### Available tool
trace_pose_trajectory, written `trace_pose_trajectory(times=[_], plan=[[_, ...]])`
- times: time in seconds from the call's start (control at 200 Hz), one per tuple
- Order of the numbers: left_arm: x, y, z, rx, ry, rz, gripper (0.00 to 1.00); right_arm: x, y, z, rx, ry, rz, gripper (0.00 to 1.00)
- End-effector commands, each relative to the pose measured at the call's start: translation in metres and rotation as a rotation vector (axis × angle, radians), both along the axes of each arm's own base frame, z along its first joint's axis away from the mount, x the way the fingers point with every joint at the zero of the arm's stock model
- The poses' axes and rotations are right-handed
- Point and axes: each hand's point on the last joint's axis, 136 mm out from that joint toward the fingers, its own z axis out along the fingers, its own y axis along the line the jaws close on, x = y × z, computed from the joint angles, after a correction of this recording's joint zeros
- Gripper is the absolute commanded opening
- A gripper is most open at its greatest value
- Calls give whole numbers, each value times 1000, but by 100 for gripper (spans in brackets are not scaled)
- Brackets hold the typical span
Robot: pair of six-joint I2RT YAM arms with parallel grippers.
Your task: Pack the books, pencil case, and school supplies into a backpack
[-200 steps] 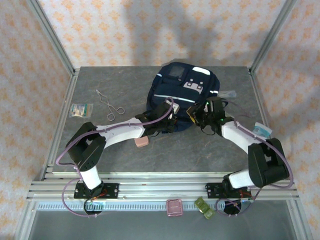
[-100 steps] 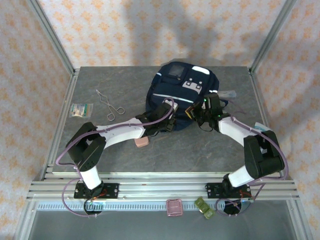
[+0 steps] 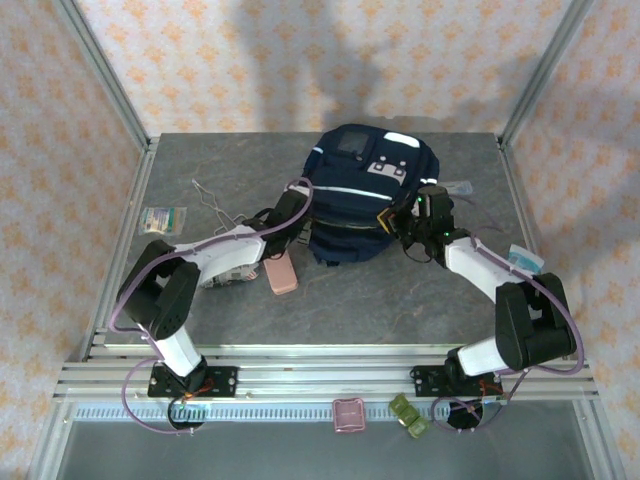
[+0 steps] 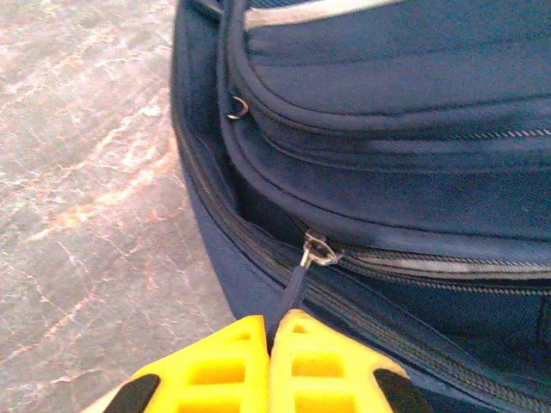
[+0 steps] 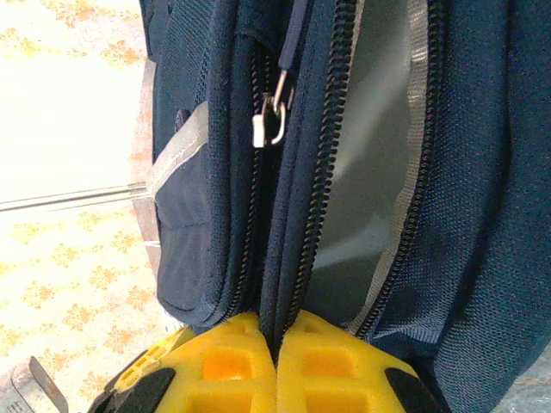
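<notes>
The backpack's side edge (image 4: 227, 168), where the zipper runs on past its slider (image 4: 318, 252), lies outward of my left gripper, so I will next pull the held cord outward and release it.
The navy backpack (image 3: 362, 195) lies at the back middle of the table. My left gripper (image 3: 303, 198) is at its left side, shut on the dark blue zipper pull cord (image 4: 291, 292), just below the metal slider (image 4: 318, 252). My right gripper (image 3: 393, 220) is at its right side, shut on the backpack's zipper edge (image 5: 284, 284); beside it the opening shows grey lining (image 5: 370, 172). The pink pencil case (image 3: 280, 273) lies in front of the backpack under my left forearm. A clear packet (image 3: 460, 188) and a white printed packet (image 3: 522, 260) lie to the right. The books are out of view.
A pair of metal tongs (image 3: 210, 196) and a greenish-white packet (image 3: 162, 219) lie at the left. Metal frame posts (image 3: 110, 100) bound the table. A pink thing (image 3: 348, 413) and a green thing (image 3: 408, 415) sit on the front rail.
My left gripper has drawn the zipper pull leftward and back along the backpack's left side. The backpack shifted and the pencil case shows more fully. My right gripper closed on the zipper edge.
</notes>
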Motion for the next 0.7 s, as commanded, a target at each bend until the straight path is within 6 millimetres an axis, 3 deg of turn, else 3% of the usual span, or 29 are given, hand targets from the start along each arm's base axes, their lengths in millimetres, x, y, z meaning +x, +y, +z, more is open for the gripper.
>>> trace_pose_trajectory(times=[0.0, 0.28, 0.36, 0.425, 0.531, 0.696], plan=[[10, 44, 8, 65, -33, 115, 0, 17, -11, 30, 8, -108, -49, 0], [52, 79, -2, 48, -49, 259, 0, 15, -2, 55, 69, -175, -11, 0], [61, 76, -2, 22, -45, 264, 0, 13, -1, 57, 78, -185, -2, 0], [61, 62, 8, -31, -51, 220, 0, 13, 1, 58, 80, -186, 13, 0], [46, 27, 35, -62, -111, 103, 40, 15, 8, 63, 103, -206, 43, 0], [1, -32, 69, -78, -255, -144, 66, 25, 14, 80, 141, -247, 65, 0]])
